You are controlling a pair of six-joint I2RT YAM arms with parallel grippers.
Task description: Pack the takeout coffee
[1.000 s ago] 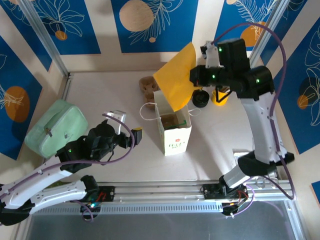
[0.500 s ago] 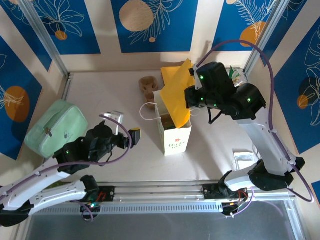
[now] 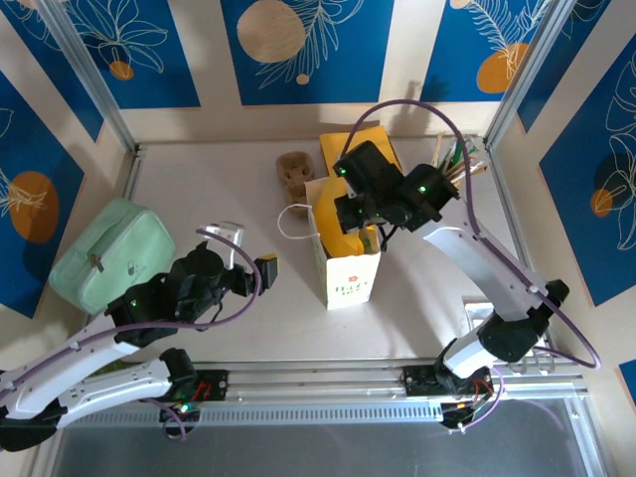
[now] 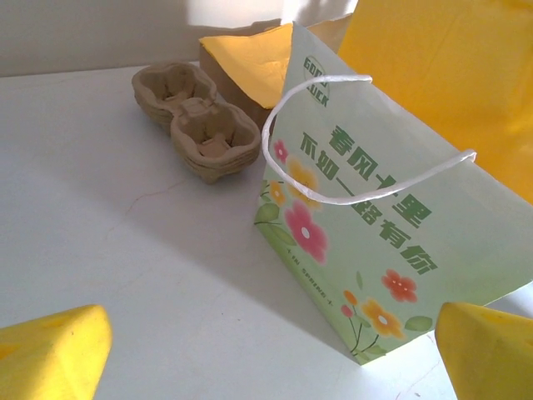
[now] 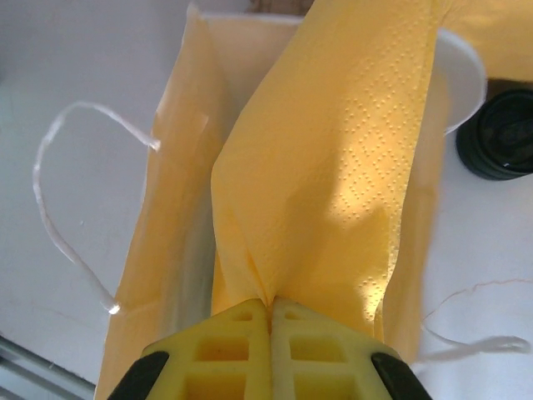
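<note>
Part of the yellow napkin still stands above the bag's rim, so my right gripper needs to move down into the opening of the bag and release the napkin.
The takeout coffee [image 5: 500, 133] shows its black round lid on the table just right of the bag in the right wrist view. The white flowered paper bag [image 3: 348, 273] [image 4: 391, 225] stands upright mid-table with its mouth open. My right gripper [image 5: 272, 308] [image 3: 350, 214] is over that mouth, shut on a yellow paper napkin [image 5: 333, 150] [image 4: 441, 75] that hangs down into the bag. My left gripper [image 3: 253, 250] [image 4: 271, 358] waits to the left of the bag, high over the table, open with nothing between its fingers.
A brown cardboard cup carrier [image 3: 295, 169] [image 4: 196, 121] lies behind the bag, beside a stack of yellow napkins [image 3: 360, 141]. A yellow cup with straws and sticks [image 3: 459, 164] stands at the back right. A mint-green pouch [image 3: 104, 253] lies at the far left.
My right arm has swung left and down from the back right, carrying the yellow napkin from above the bag into its mouth. The left arm has stayed put.
</note>
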